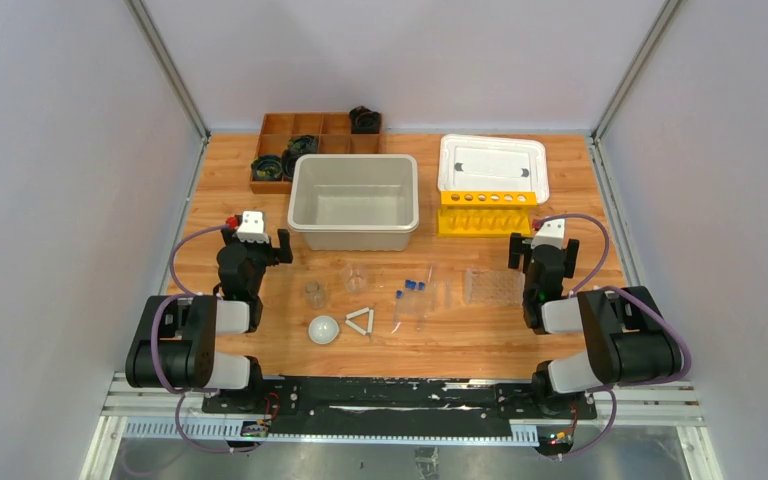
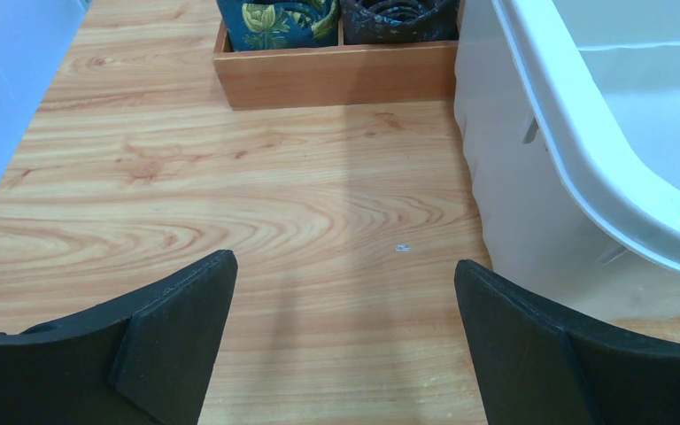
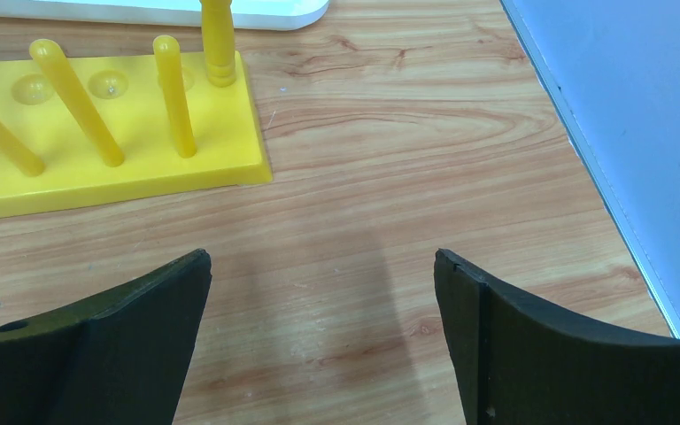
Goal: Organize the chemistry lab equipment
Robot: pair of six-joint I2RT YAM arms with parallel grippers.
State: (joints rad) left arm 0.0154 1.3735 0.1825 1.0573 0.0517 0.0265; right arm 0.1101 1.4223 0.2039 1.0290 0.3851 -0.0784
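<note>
The far end of the long tube is clear of the blue caps, below and to the left in the top view. My right gripper should move across and down onto that end next.
Two small clear beakers stand on the wooden table in the top view. Near them lie a white bowl, a white triangle and thin clear blue-capped tubes. A clear plastic rack sits to their right. The yellow rack stands at the back right. My left gripper is open over bare wood, left of the beakers. My right gripper is open over bare wood beside the yellow rack.
A large white bin stands mid-table, right of my left gripper. A brown divided tray with black coiled objects sits behind it. A white lid lies behind the yellow rack. Side walls flank the table.
</note>
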